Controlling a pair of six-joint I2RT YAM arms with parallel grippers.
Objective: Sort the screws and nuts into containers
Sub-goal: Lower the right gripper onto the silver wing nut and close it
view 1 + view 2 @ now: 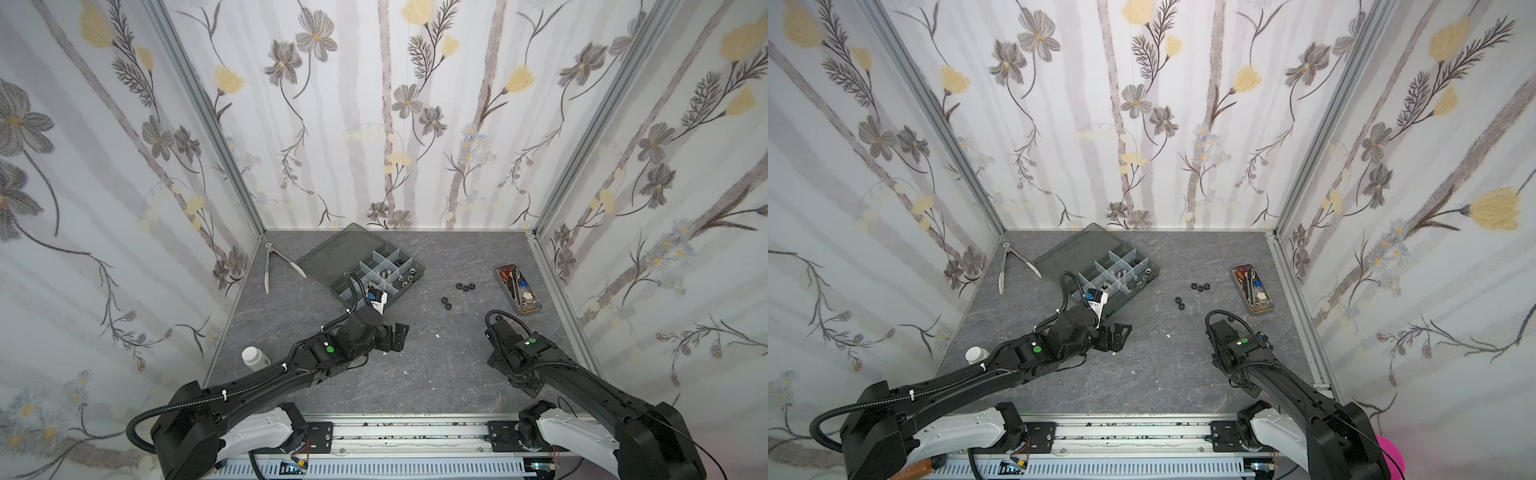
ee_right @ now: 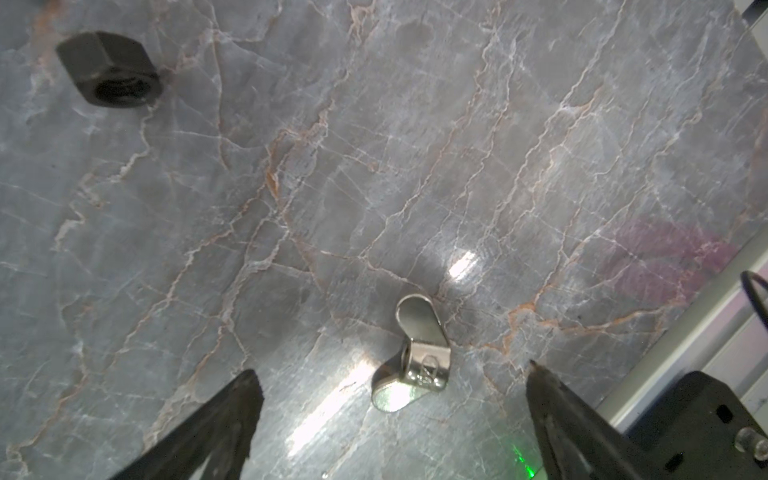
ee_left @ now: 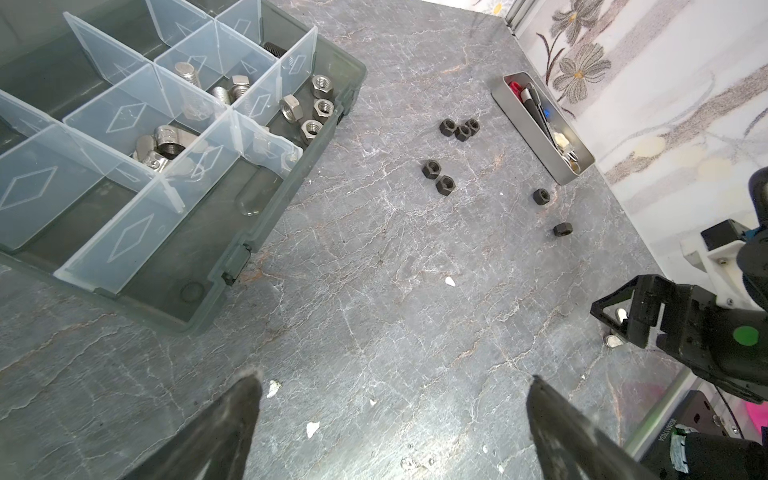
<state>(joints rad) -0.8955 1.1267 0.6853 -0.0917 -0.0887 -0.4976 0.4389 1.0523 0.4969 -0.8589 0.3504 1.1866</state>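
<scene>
The winged nut's boxy middle (image 2: 426, 365) is below my right gripper, between its open fingers, so the gripper will next go down with a slight turn and close them across it.
The dark grey organizer box (image 1: 409, 277) (image 3: 291, 174) lies open at the back left in both top views. Its containers hold silver screws (image 3: 216, 89) and silver nuts (image 3: 318, 106). Several black nuts (image 1: 465, 286) (image 3: 459, 129) lie loose on the table to its right. My left gripper (image 1: 395, 332) (image 3: 392, 376) hovers open and empty, just in front of the box. My right gripper (image 2: 390, 370) points down, open, over a silver winged nut (image 2: 415, 353) that lies between its fingers untouched. A black nut (image 2: 110, 70) lies farther off. My right wrist (image 1: 515, 345) hides the fingers from above.
Long silver tongs (image 1: 268, 266) lie at the back left by the wall. A narrow metal tray (image 1: 517, 291) with red-handled tools sits at the right wall. A white bottle (image 1: 253, 357) stands at the left edge beside my left arm. Papered walls close three sides.
</scene>
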